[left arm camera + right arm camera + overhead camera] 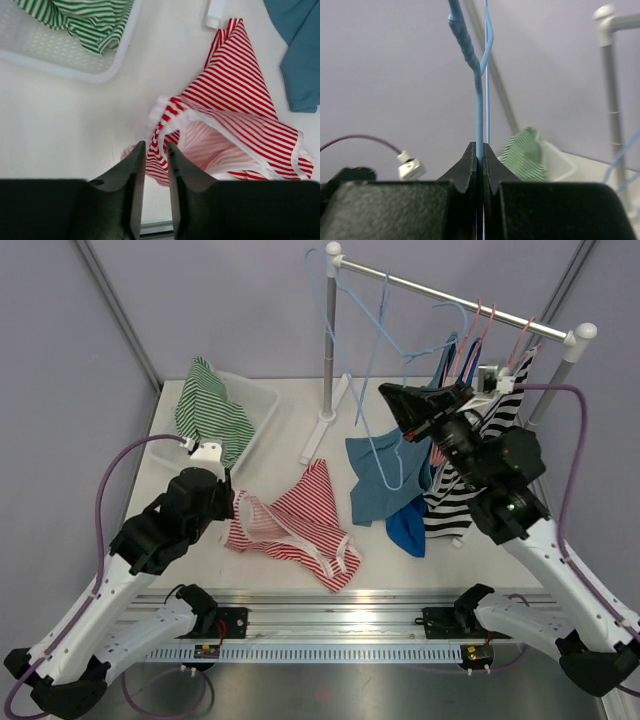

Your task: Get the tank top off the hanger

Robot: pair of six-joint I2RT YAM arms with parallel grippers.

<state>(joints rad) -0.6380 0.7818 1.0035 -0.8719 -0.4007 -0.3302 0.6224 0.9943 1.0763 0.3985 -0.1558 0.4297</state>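
Note:
The bar's bare part [412, 287] is outward of my right gripper, so next the gripper will carry the empty light blue hanger outward, hook it over that part and let it go.
The red-and-white striped tank top [300, 515] [235, 100] lies crumpled on the white table. My left gripper [235, 505] [155, 146] hovers at its left edge with a narrow gap between the jaws. A fold of the striped fabric shows just past the fingertips. My right gripper [395, 398] [480, 147] is raised near the rack and is shut on the thin wire of a light blue hanger [372, 360] [479, 100], which runs straight up out of the jaws.
A white bin [255, 400] [60, 70] at the back left holds a green striped garment [210, 410] [90, 25]. A clothes rack [330, 340] carries pink hangers [485, 320]. Blue garments [375, 475] and a black-and-white striped one [455, 495] lie under the right arm.

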